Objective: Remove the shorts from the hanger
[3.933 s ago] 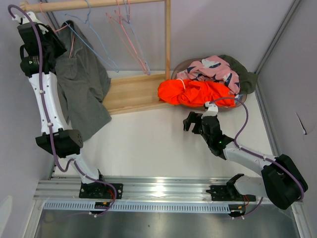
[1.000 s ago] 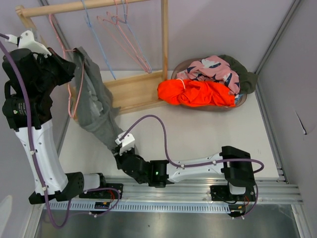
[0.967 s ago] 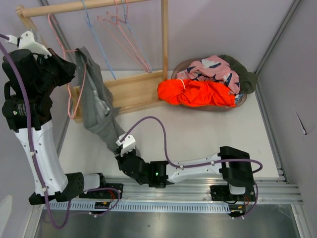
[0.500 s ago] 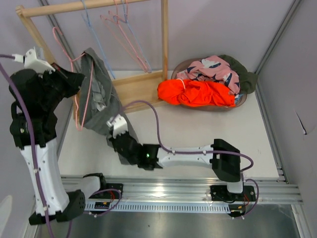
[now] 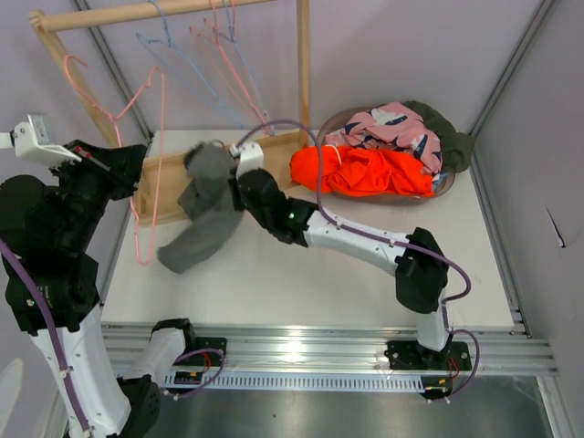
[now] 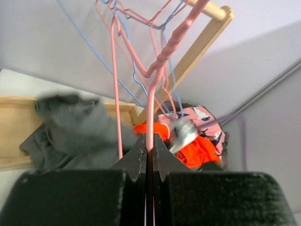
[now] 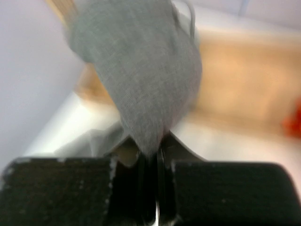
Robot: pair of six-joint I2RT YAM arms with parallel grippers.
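My right gripper will next lift the grey shorts and carry them outward past the upright post and over the basket, because the other shorts are already there.
The grey shorts [image 5: 203,217] hang free of the hanger, pinched in my shut right gripper [image 5: 234,189] over the table beside the rack's wooden base. In the right wrist view the grey fabric [image 7: 141,66] rises from between the closed jaws [image 7: 149,151]. My left gripper [image 5: 132,162] is shut on the bare pink wire hanger [image 5: 161,119], held off the rod at the left. The left wrist view shows the pink hanger [image 6: 157,61] clamped in the jaws [image 6: 150,143] and the grey shorts [image 6: 75,134] blurred beyond.
A round basket [image 5: 449,185] at the back right holds orange shorts [image 5: 365,171], pink floral shorts [image 5: 392,123] and olive shorts [image 5: 453,139]. The wooden rack has a top rod [image 5: 164,11], an upright post [image 5: 303,64] and a base board [image 5: 269,155]. Several empty blue and pink hangers [image 5: 214,55] hang on the rod.
My right gripper has swung up and to the right with the grey shorts, pulling them off the pink hanger. The left arm has shifted and the hanger is now bare.
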